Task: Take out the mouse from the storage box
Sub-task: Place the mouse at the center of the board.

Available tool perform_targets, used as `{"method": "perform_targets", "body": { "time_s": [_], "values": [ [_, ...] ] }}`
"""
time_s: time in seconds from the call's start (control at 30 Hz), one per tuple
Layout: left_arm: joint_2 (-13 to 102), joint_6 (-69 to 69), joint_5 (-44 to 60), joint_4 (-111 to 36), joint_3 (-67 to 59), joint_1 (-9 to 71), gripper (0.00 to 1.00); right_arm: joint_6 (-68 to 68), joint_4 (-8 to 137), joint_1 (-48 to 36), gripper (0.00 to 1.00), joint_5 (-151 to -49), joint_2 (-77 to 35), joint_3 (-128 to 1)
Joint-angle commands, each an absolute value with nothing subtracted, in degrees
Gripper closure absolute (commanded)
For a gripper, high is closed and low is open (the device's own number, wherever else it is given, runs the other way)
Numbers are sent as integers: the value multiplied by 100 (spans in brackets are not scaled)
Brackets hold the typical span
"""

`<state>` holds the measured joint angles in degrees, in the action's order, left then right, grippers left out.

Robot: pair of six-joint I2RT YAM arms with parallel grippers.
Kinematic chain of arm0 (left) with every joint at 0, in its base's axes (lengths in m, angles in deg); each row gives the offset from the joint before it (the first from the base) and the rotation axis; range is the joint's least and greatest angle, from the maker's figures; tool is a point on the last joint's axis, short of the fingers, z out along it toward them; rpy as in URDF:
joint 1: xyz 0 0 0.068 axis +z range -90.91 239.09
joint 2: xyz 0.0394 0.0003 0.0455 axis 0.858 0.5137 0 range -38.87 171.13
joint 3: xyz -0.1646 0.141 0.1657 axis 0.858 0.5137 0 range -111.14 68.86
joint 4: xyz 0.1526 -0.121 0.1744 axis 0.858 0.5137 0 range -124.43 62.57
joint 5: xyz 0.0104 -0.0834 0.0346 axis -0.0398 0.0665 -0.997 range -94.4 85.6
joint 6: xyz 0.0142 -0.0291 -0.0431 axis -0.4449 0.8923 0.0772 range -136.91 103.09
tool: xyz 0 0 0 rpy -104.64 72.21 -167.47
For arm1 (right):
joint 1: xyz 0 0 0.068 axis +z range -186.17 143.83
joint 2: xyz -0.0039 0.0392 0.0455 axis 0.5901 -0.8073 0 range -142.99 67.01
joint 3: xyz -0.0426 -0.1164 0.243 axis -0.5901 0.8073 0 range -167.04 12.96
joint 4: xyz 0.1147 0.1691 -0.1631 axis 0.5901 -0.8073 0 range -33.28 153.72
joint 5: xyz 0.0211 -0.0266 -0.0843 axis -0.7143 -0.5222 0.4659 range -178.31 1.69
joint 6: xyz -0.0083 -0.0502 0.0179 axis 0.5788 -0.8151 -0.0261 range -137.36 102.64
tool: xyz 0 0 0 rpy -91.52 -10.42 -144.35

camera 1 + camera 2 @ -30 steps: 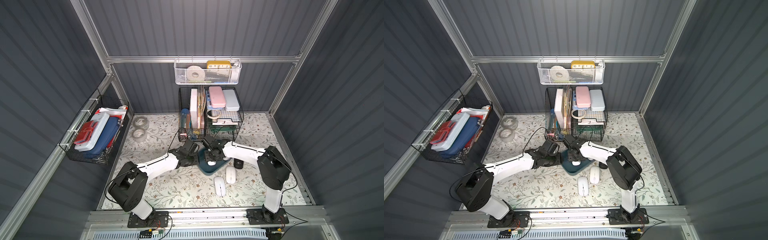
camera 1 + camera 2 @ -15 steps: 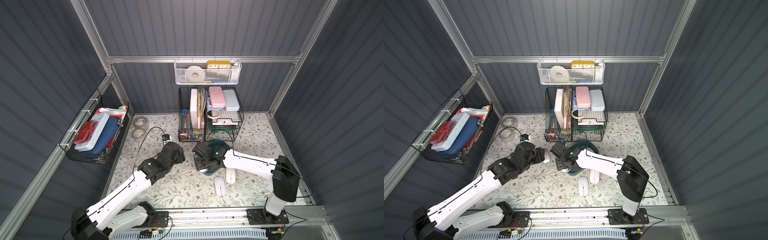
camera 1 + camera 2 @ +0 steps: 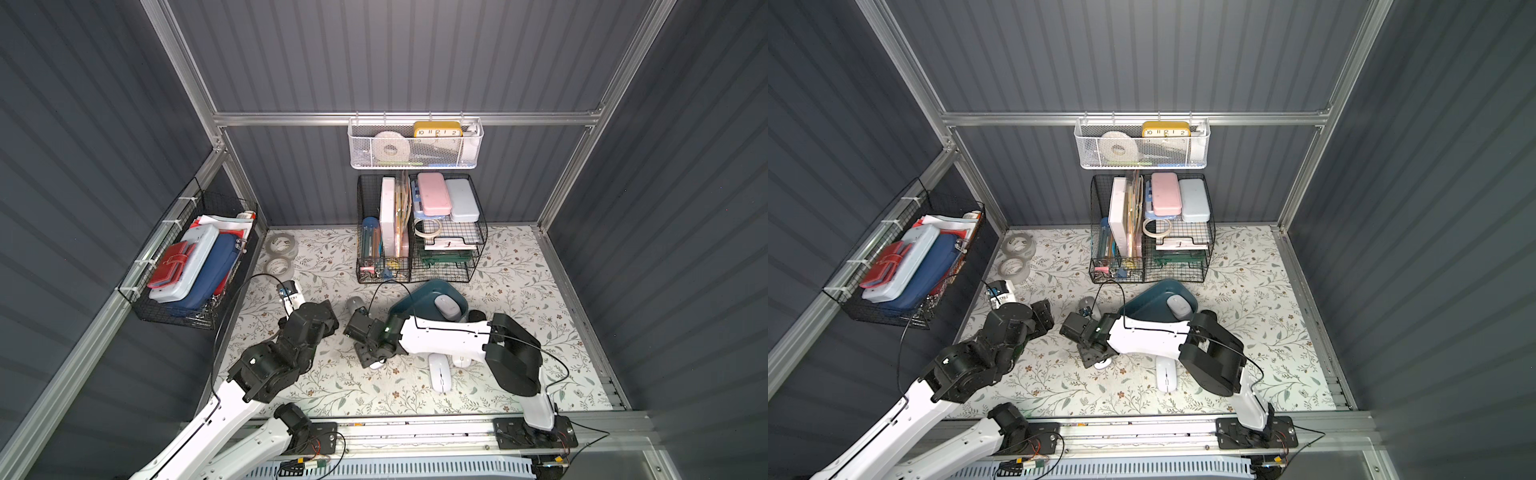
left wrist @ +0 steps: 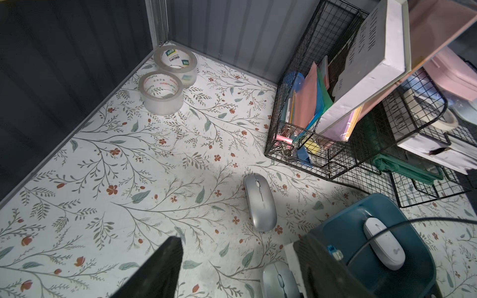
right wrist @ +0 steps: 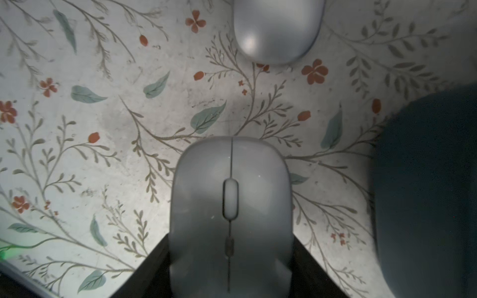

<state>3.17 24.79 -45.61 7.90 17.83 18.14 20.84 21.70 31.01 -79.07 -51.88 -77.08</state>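
Note:
The patch near the silver mouse lies empty. The right gripper moves down next, easing away from the storage box, to release the grey mouse on the open mat there.
The dark teal storage box (image 3: 409, 301) lies on the floral mat in front of the wire organisers, also seen in the left wrist view (image 4: 343, 232). A white mouse (image 3: 446, 306) (image 4: 384, 242) lies in it. My right gripper (image 3: 372, 359) (image 5: 229, 271) is left of the box, low over the mat, shut on a grey mouse (image 5: 229, 206). Whether that mouse touches the mat is unclear. A silver mouse (image 3: 354, 305) (image 4: 260, 202) lies free on the mat. My left gripper (image 3: 328, 322) (image 4: 238, 271) hangs just left of it, open and empty.
A white mouse (image 3: 439, 372) lies on the mat by the right arm, a second half under that arm. Black wire organisers (image 3: 419, 232) stand at the back under a white basket (image 3: 415, 143). Two tape rolls (image 3: 280, 249) sit at back left. A wire basket (image 3: 191, 257) hangs on the left wall.
Both grippers left the storage box. The left arm drew back leftward, opened and left the silver mouse on the mat. The right arm carried the grey mouse out to the front left.

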Motion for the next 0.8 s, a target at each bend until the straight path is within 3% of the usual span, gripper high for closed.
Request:
{"method": "perform_targets", "body": {
  "time_s": [0.0,0.53,0.77],
  "values": [
    [248,2589,-4624,1000,1862,1809,24,2099,2070,3076,40,-7853,-5382,-8035],
    [250,2529,-4395,856,2033,1813,15,2022,1855,3042,36,-7940,-6165,-8547],
    [314,2494,-4388,818,2000,1804,8,2017,1820,3045,19,-7797,-6007,-8486]
  ]
}}
